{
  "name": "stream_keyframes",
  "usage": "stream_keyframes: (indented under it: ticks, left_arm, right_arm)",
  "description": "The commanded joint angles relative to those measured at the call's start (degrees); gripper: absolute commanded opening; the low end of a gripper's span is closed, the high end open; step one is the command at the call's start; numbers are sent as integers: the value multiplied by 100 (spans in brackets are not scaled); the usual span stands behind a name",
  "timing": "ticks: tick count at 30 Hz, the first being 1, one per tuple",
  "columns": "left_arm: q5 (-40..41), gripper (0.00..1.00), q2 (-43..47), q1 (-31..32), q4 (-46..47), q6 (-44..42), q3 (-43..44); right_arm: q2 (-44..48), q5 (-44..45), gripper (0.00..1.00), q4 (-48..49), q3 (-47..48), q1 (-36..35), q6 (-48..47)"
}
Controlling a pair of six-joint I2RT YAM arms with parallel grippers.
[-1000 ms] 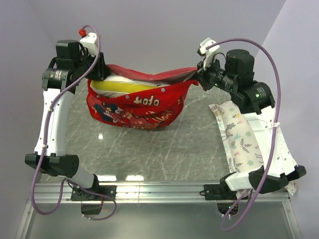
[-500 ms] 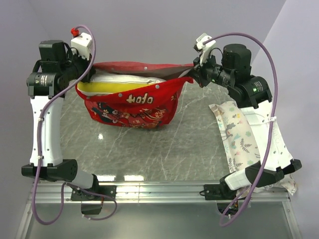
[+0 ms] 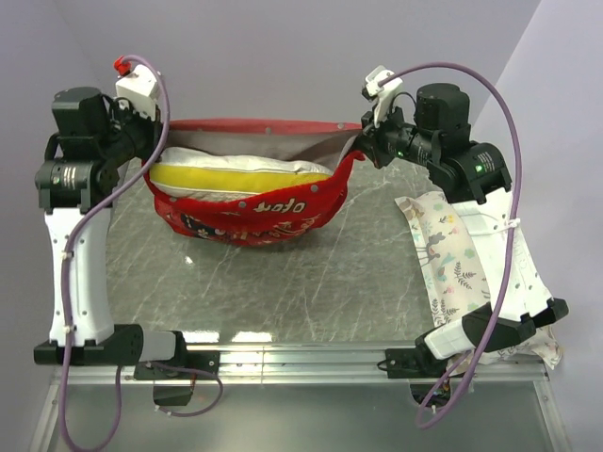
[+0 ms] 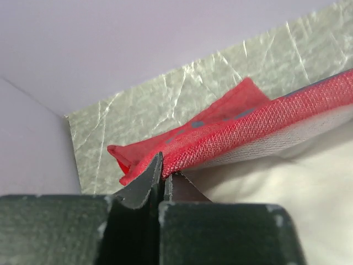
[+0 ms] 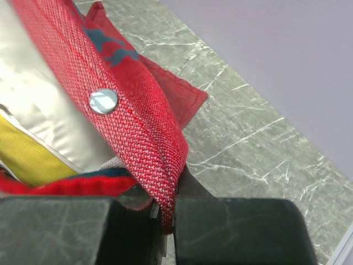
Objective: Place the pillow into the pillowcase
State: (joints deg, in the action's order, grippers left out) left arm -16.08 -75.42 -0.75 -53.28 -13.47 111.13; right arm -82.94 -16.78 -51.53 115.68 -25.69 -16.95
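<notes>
Next, my left gripper will lift its end of the pillowcase's rim high, lower it toward the marble table's back and release, as the pillow (image 3: pixel 254 169) still shows at the pillowcase's opening.
The red pillowcase (image 3: pixel 254 209) hangs stretched between both grippers above the back of the table, its mouth facing up. The white pillow (image 3: pixel 254 169) with its yellow strip (image 3: pixel 203 179) lies inside it and shows through the open mouth. My left gripper (image 3: pixel 158 143) is shut on the left end of the pillowcase's rim (image 4: pixel 220 138). My right gripper (image 3: pixel 363 146) is shut on the right end of the rim (image 5: pixel 138 116), beside a metal snap (image 5: pixel 103 101). The pillow shows as pale fabric (image 4: pixel 287 187) in the left wrist view, and its yellow strip (image 5: pixel 27 152) in the right wrist view.
A white floral animal-print pillow (image 3: pixel 452 264) lies on the grey marble table (image 3: pixel 283 282) at the right, partly under the right arm. Purple walls stand close behind and at both sides. A metal rail (image 3: pixel 301 363) runs along the near edge.
The left gripper has risen and the grippers have moved apart, the left one further left. The pillowcase is pulled tauter and lifted, and the pillow has sunk deeper into it.
</notes>
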Motion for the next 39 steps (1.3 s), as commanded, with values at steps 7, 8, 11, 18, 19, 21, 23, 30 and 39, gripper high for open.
stream_keyframes:
  ticks: [7, 8, 11, 18, 19, 21, 23, 30, 39]
  left_arm:
    - [-599, 0, 342, -109, 973, 606, 587]
    - [-581, 0, 483, -109, 1743, 801, 550]
    - [-450, 0, 686, -109, 2303, 1303, 953]
    - [1108, 0, 1669, -109, 4658, 1312, -343]
    - [889, 1, 1653, -109, 4407, 1304, -381]
    - [299, 1, 1137, -118, 3305, 1575, 54]
    - [881, 1, 671, -144, 2851, 1646, 626]
    - [1598, 0, 775, -496, 4660, 1497, 1655]
    - [1264, 0, 757, -505, 4212, 1778, 1771]
  right_arm:
    - [-20, 78, 0, 187, 550, -111, 17]
    - [-64, 130, 0, 204, 796, -111, 34]
    - [-345, 481, 0, 222, 2411, -120, 78]
    - [1569, 2301, 0, 3483, 326, 3, -326]
    - [1587, 2101, 0, 3274, 237, 12, -222]
    - [1561, 1802, 0, 2404, -95, 12, 24]
    - [1526, 1852, 0, 2209, -273, 3, -175]
    - [682, 2819, 0, 2883, 2724, 1242, -580]
    - [1983, 2864, 0, 4063, 473, 1242, -361]
